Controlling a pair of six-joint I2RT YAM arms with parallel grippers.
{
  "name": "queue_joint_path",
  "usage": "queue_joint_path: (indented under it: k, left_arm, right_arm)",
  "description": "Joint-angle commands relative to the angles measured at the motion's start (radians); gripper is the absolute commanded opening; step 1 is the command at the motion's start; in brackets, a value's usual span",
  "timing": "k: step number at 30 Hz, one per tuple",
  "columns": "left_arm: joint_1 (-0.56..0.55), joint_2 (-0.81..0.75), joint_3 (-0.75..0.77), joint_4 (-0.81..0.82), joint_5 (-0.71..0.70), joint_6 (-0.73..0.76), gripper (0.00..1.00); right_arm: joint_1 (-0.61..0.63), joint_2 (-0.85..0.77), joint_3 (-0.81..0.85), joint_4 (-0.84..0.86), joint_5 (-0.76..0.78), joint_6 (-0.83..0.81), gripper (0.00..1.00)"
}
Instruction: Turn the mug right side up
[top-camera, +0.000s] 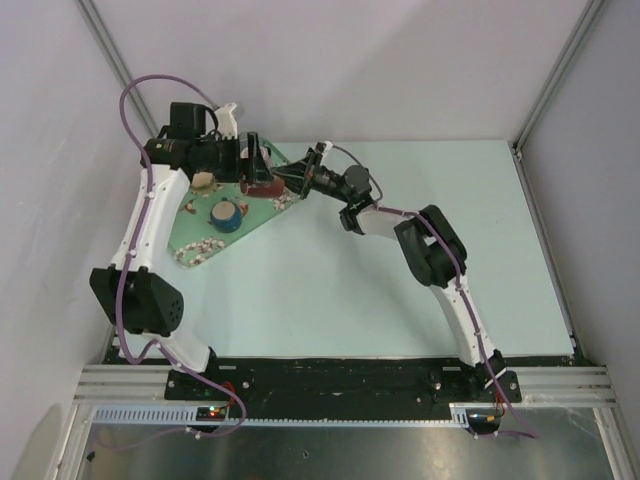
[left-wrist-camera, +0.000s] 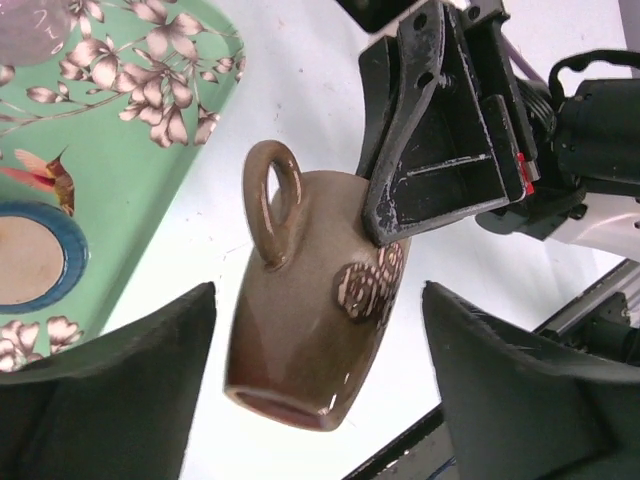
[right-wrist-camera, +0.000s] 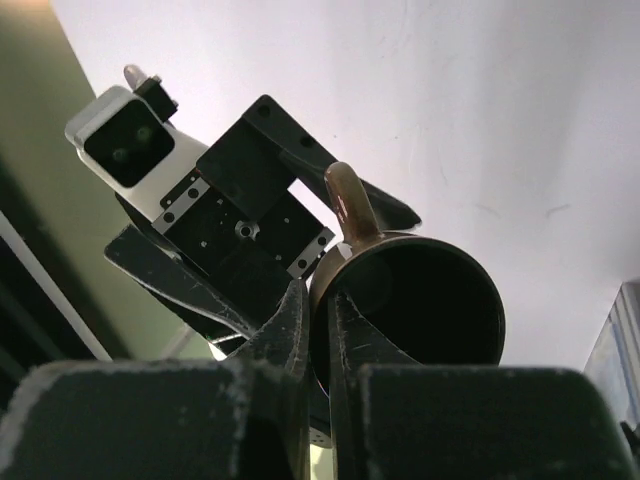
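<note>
The right gripper carries the tilted, hanging mug (top-camera: 265, 186) over bare table to the right in the top view next, turning the mug's base down and lowering it.
The brown mug (left-wrist-camera: 310, 310) with a pale flower print hangs tilted in the air, its base toward the left wrist camera and its handle (left-wrist-camera: 272, 200) to the left. My right gripper (right-wrist-camera: 318, 300) is shut on the mug's rim (right-wrist-camera: 335, 275), one finger inside and one outside; the dark mouth (right-wrist-camera: 420, 310) faces its camera. My left gripper (left-wrist-camera: 318, 300) is open, its fingers on either side of the mug's base and apart from it. In the top view the mug (top-camera: 265, 186) sits between the left gripper (top-camera: 252, 160) and the right gripper (top-camera: 292, 182).
A green floral tray (top-camera: 195, 240) lies at the back left under the left arm, with an upside-down blue mug (top-camera: 226, 213) on it. The tray (left-wrist-camera: 130, 120) lies partly under the mug. Grey walls stand close behind.
</note>
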Motion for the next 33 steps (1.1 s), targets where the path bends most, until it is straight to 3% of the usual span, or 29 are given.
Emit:
queue_joint_path:
  k: [1, 7, 10, 13, 15, 19, 24, 33]
  left_arm:
    - [0.011, -0.021, 0.052, 0.019, -0.049, 0.028, 0.95]
    - [0.023, -0.028, 0.075, 0.019, -0.181, 0.076, 0.99]
    - [0.028, -0.031, 0.098, 0.019, -0.254, 0.112, 1.00]
    - [0.029, -0.046, 0.084, 0.018, -0.335, 0.161, 1.00]
    - [0.029, -0.057, 0.057, 0.018, -0.374, 0.186, 1.00]
    - [0.028, -0.070, 0.009, 0.018, -0.411, 0.214, 1.00]
    - [0.028, -0.073, -0.034, 0.018, -0.449, 0.232, 1.00]
    - [0.026, -0.059, -0.109, 0.019, -0.476, 0.282, 1.00]
  right_arm:
    - [-0.043, -0.142, -0.125, -0.028, -0.001, -0.039, 0.00]
    - [-0.090, -0.278, -0.289, -0.200, -0.016, -0.248, 0.00]
    - [-0.132, -0.386, -0.323, -0.460, -0.014, -0.475, 0.00]
    - [-0.176, -0.537, -0.269, -0.956, 0.151, -0.976, 0.00]
    - [-0.202, -0.603, -0.171, -1.330, 0.359, -1.336, 0.00]
    - [-0.303, -0.603, -0.001, -1.666, 0.653, -1.733, 0.00]
    - [-0.417, -0.549, 0.069, -1.776, 0.931, -2.011, 0.00]
    - [-0.658, -0.394, 0.140, -1.793, 0.884, -2.084, 0.00]
